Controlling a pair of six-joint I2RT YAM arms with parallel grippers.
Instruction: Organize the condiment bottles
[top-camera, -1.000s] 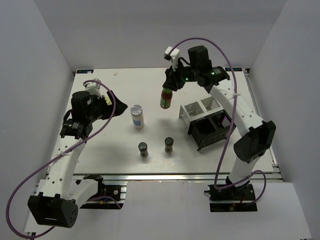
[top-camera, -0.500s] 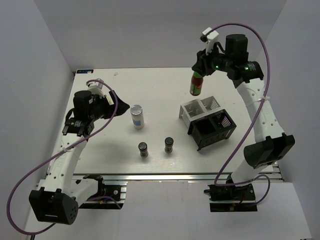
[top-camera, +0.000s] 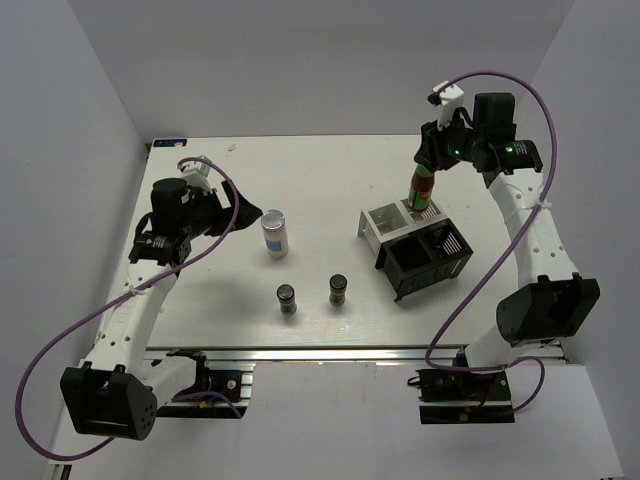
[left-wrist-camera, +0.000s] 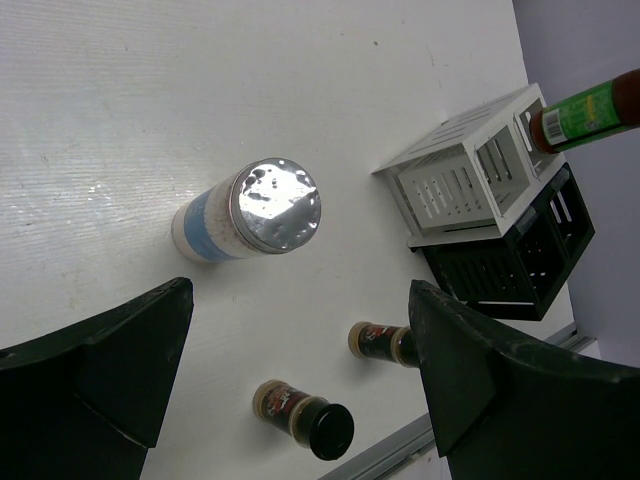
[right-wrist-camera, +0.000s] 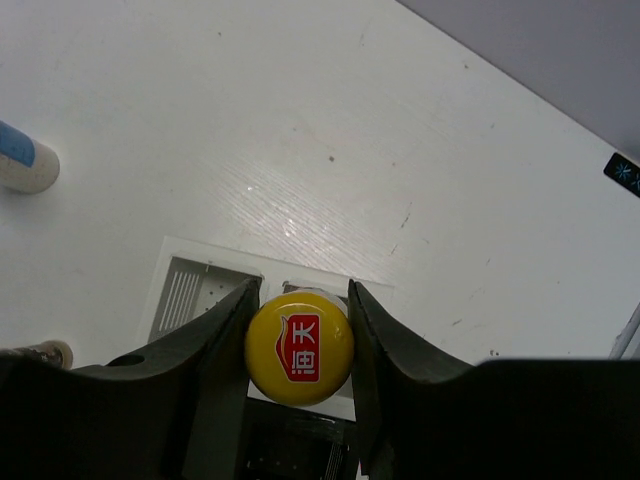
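The rack's white section (top-camera: 426, 210) (right-wrist-camera: 318, 290) lies under the already upright dark sauce bottle's base and my right gripper, so next I need to lower the bottle in and release its cap.
My right gripper (top-camera: 432, 162) is shut on the dark sauce bottle (top-camera: 422, 190) and holds it upright over the right white compartment of the rack (top-camera: 385, 222). In the right wrist view its yellow cap (right-wrist-camera: 299, 347) sits between my fingers (right-wrist-camera: 215, 350). The white silver-lidded shaker (top-camera: 274, 233) stands mid-table, and it also shows in the left wrist view (left-wrist-camera: 262, 210). Two short dark spice jars (top-camera: 287, 298) (top-camera: 338, 289) stand nearer the front. My left gripper (left-wrist-camera: 300, 292) is open and empty, above the table left of the shaker. The cream squat bottle does not show.
The rack has white compartments at the back and black ones (top-camera: 428, 262) at the front, right of centre. The table's front rail (top-camera: 350, 350) runs below the jars. White walls close in the left, back and right sides.
My right arm has carried the sauce bottle from mid-table to the right, to above the rack's white compartment. The left arm has shifted only slightly.
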